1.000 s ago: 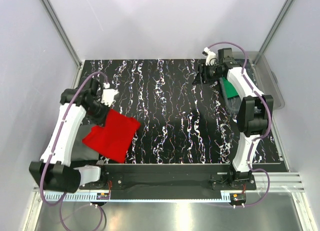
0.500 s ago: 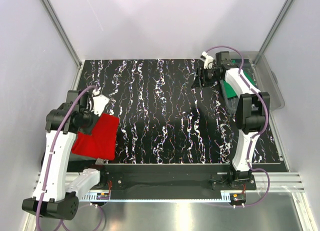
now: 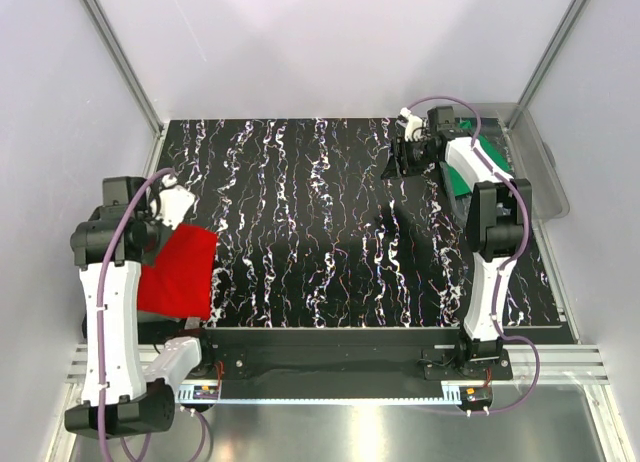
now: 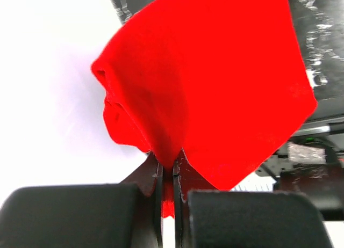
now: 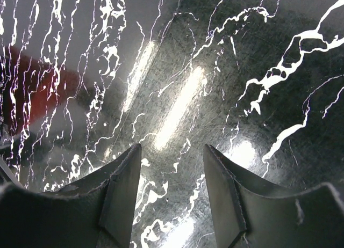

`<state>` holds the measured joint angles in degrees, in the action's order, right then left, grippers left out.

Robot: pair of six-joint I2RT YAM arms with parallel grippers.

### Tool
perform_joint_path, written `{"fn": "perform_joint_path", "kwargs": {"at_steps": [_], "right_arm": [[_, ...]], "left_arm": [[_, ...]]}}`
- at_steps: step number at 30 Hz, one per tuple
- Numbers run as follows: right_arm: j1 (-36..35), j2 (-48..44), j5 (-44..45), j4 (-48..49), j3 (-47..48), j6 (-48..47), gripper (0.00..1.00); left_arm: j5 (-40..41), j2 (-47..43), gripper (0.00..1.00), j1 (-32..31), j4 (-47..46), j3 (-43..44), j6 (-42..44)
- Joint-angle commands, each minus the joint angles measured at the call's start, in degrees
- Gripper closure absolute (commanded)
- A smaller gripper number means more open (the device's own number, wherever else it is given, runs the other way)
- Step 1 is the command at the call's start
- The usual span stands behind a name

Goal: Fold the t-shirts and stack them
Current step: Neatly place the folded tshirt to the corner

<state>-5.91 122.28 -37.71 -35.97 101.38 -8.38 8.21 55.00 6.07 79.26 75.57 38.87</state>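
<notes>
My left gripper will next lower the red t-shirt toward the wall and release it over the dark grey cloth (image 3: 155,327), which shows just underneath.
The bright red t-shirt (image 3: 180,274) hangs folded over the table's near left edge. My left gripper (image 3: 160,232) is shut on its upper edge. In the left wrist view the fingers (image 4: 173,178) pinch a fold of the red cloth (image 4: 215,87), which drapes away from them. A strip of dark grey cloth (image 3: 155,327) shows just under the red shirt. The green t-shirt (image 3: 460,177) lies at the far right, partly hidden by my right arm. My right gripper (image 3: 400,162) is open and empty over the bare table (image 5: 172,167).
A clear plastic bin (image 3: 540,167) stands at the far right edge, with the green shirt inside it. The black marbled tabletop (image 3: 320,212) lies between the arms. Grey walls close in on the left, right and back.
My left arm has pulled the red t-shirt left and back toward the near left corner. My right gripper has moved down toward the table and stays open.
</notes>
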Motion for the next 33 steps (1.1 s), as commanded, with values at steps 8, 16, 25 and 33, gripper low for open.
{"fn": "perform_joint_path", "kwargs": {"at_steps": [8,16,25,33], "right_arm": [[-0.3,2.0,-1.9,2.6,2.8,-0.3,0.43],[-0.3,2.1,-2.0,3.0,2.0,0.0,0.44],[-0.3,1.6,-2.5,4.0,0.2,1.3,0.44],[-0.3,1.6,-2.3,4.5,-0.6,1.9,0.44]], "left_arm": [[2.0,3.9,1.00,7.4,9.2,4.9,9.7],[5.1,6.3,1.00,11.9,-1.6,-2.9,13.0],[7.6,12.2,1.00,16.5,-14.7,-6.3,13.9],[7.9,19.1,1.00,17.4,-19.1,-3.5,13.9]]}}
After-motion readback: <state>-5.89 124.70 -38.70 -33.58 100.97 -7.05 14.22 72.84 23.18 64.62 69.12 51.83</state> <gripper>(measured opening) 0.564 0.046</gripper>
